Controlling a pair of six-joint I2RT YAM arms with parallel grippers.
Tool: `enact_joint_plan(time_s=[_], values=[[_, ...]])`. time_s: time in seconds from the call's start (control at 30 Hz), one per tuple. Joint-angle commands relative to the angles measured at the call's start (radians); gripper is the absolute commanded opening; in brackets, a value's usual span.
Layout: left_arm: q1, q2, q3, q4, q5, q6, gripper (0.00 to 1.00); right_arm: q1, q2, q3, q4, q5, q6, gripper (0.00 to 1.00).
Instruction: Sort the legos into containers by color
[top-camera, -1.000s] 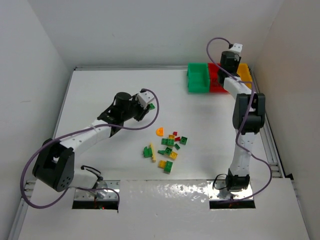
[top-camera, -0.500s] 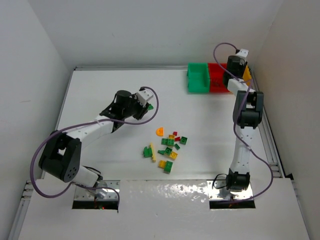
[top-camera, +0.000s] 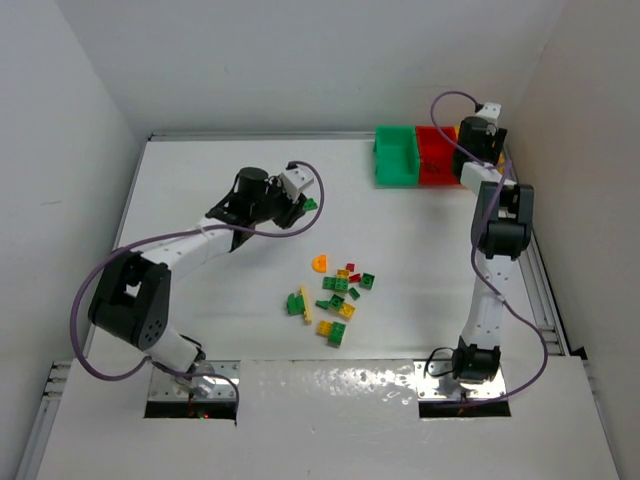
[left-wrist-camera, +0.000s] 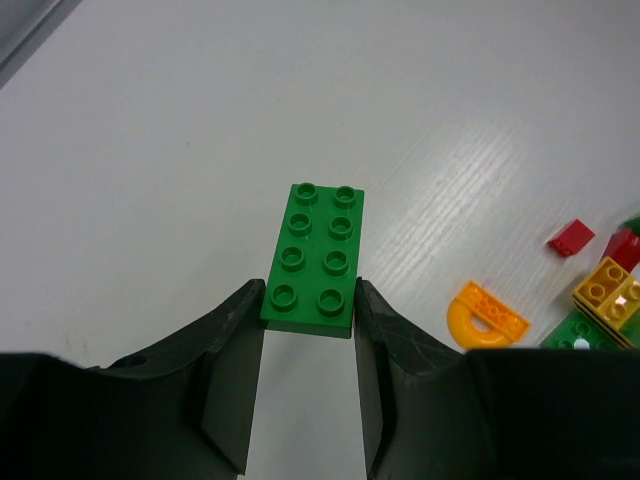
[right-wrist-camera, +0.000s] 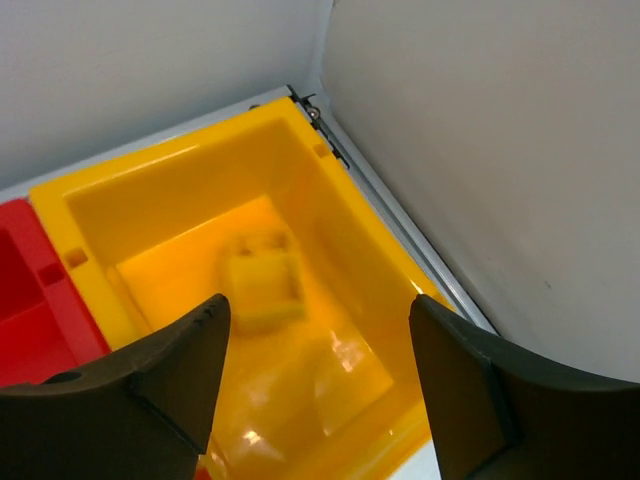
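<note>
The green brick is the same color as the green container (top-camera: 397, 155), so my left gripper will next go outward and to the right in the top view, over the container, and release it there.
My left gripper (left-wrist-camera: 308, 300) is shut on one end of a green two-by-four lego (left-wrist-camera: 320, 255), held above the table left of the pile (top-camera: 338, 295). From above, the same gripper (top-camera: 300, 207) sits mid-table with the green brick (top-camera: 311, 204) at its tip. My right gripper (right-wrist-camera: 320, 310) is open over the yellow container (right-wrist-camera: 330, 240). A blurred yellow brick (right-wrist-camera: 262, 285) is inside that bin, clear of the fingers. The green container (top-camera: 397, 155) and red container (top-camera: 435, 155) stand beside it. In the top view the right gripper (top-camera: 478, 140) hides most of the yellow one.
Loose green, yellow and red legos lie mid-table, with an orange half-ring (top-camera: 320, 263) at the pile's far-left edge. It also shows in the left wrist view as the half-ring (left-wrist-camera: 487, 315) beside a red brick (left-wrist-camera: 571, 237). White walls enclose the table; a metal rail (right-wrist-camera: 400, 225) runs beside the yellow bin.
My right gripper moved right over the yellow bin and opened, and a yellow brick now lies in that bin. My left gripper carried the green brick toward the back right.
</note>
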Motion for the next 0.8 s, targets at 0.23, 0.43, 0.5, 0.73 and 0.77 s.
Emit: enact_joint_plan(time_s=[0.23,0.43,0.5,0.73,0.77], values=[[-0.03,0.186,0.338,0.015,0.039,-0.059,0.0,0.072,-0.267,-0.298,0.2,-0.223,-0.173,0.84],[-0.076,0.37,0.563,0.03,0.019,-0.106,0.0,0.085,-0.365,-0.423,0.25,-0.22,-0.004,0.85],[-0.093,0.439,0.614,0.052,-0.019,-0.123,0.0,0.092,-0.41,-0.446,0.245,-0.28,0.04,0.85],[-0.114,0.806,1.234,-0.104,-0.024,-0.266,0.0,0.098,-0.595,-0.605,0.225,-0.628,0.171,0.86],[-0.119,0.878,1.284,-0.101,-0.021,-0.27,0.0,0.096,-0.611,-0.61,0.214,-0.625,0.184,0.85]])
